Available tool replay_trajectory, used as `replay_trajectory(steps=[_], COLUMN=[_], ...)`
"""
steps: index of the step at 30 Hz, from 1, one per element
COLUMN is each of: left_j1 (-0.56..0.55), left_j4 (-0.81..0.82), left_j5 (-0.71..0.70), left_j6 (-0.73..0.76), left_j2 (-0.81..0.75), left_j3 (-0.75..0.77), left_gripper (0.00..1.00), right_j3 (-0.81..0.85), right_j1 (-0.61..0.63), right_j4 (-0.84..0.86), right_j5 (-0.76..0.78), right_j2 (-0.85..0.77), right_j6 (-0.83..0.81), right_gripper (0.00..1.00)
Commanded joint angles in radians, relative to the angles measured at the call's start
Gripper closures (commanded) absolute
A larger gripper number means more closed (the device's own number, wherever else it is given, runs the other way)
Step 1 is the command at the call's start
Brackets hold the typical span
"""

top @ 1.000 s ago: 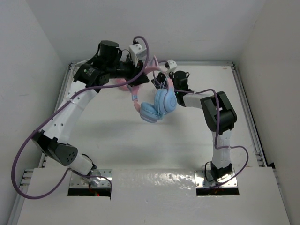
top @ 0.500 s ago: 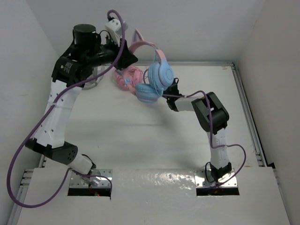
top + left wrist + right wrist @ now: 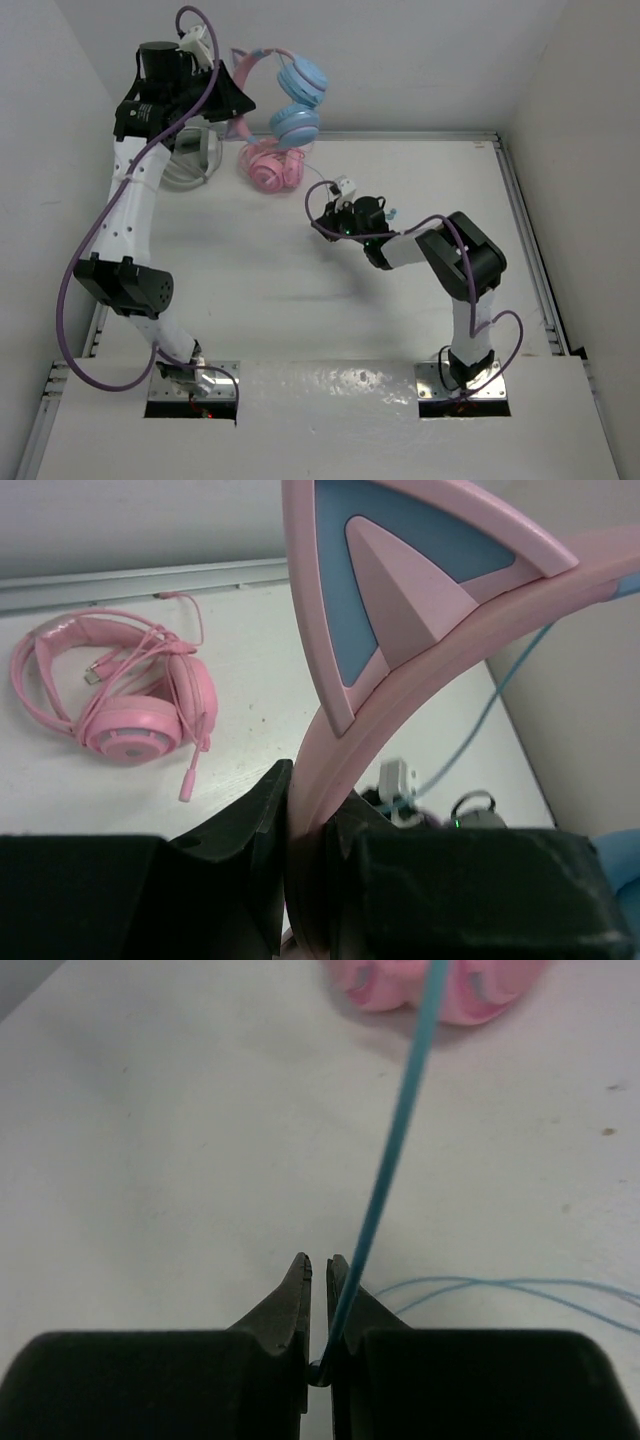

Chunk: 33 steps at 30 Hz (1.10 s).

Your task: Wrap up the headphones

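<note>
Next, the right gripper swings up and outward around the pink headband (image 3: 243, 62) and releases the cable beside it, since the cable still runs unwound from the cups.
The headphones (image 3: 297, 100), with light-blue ear cups and a pink cat-ear headband (image 3: 400, 610), hang high above the table's far left. My left gripper (image 3: 232, 98) is shut on the headband (image 3: 243, 62); in the left wrist view the band runs up from between the jaws. The thin light-blue cable (image 3: 395, 1130) runs down from the cups to my right gripper (image 3: 322, 222), which is shut on it low over the table's middle. More cable (image 3: 520, 1287) lies in loops on the table beside it.
All-pink headphones (image 3: 270, 166) lie on the table at the back, also in the left wrist view (image 3: 120, 700). Grey-white headphones (image 3: 190, 160) lie at the far left behind my left arm. Raised rails edge the table.
My left gripper has lifted the headphones up and to the left. My right gripper has swung down and left towards the table's middle, drawing the cable out straight.
</note>
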Motion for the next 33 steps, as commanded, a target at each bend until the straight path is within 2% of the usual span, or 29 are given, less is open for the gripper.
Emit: replay_trajectory(steps=[1,3,8,14,19,25,29,33], left_j1=[0.062,0.087,0.116,0.125,0.125,0.117,0.12,0.12], left_j4=[0.134,0.164,0.23,0.278,0.319,0.381,0.349,0.338], left_j5=[-0.042,-0.103,-0.256,-0.33,-0.408,-0.35,-0.211,-0.165], left_j6=[-0.155,-0.182,-0.2,-0.217,-0.189,-0.16,-0.197,-0.229], left_j2=[-0.018,0.008,0.068,0.145,0.178,0.175,0.175,0.123], left_j3=[0.0,-0.03,-0.086,-0.09,-0.122,-0.256,-0.233,-0.213], left_gripper=[1.0,1.0,1.0,1.0,1.0,1.0,1.0,1.0], right_j3=[-0.033,-0.075,-0.162,-0.112,0.003,0.075,0.115,0.135], right_j1=[0.108,0.154,0.28,0.414,0.52,0.535,0.526,0.432], right_j4=[-0.05,-0.146,-0.313,-0.459,-0.641,-0.686,-0.723,-0.675], right_j5=[-0.016,-0.017,-0.051,-0.062,-0.074,-0.145,-0.025,-0.115], right_j2=[-0.117,-0.18,-0.343,-0.414,-0.446,-0.47,-0.405,-0.305], right_j6=[-0.177,-0.265,-0.348,-0.4,-0.486,-0.487,-0.541,-0.523], right_gripper=[1.0,1.0,1.0,1.0,1.0,1.0,1.0,1.0])
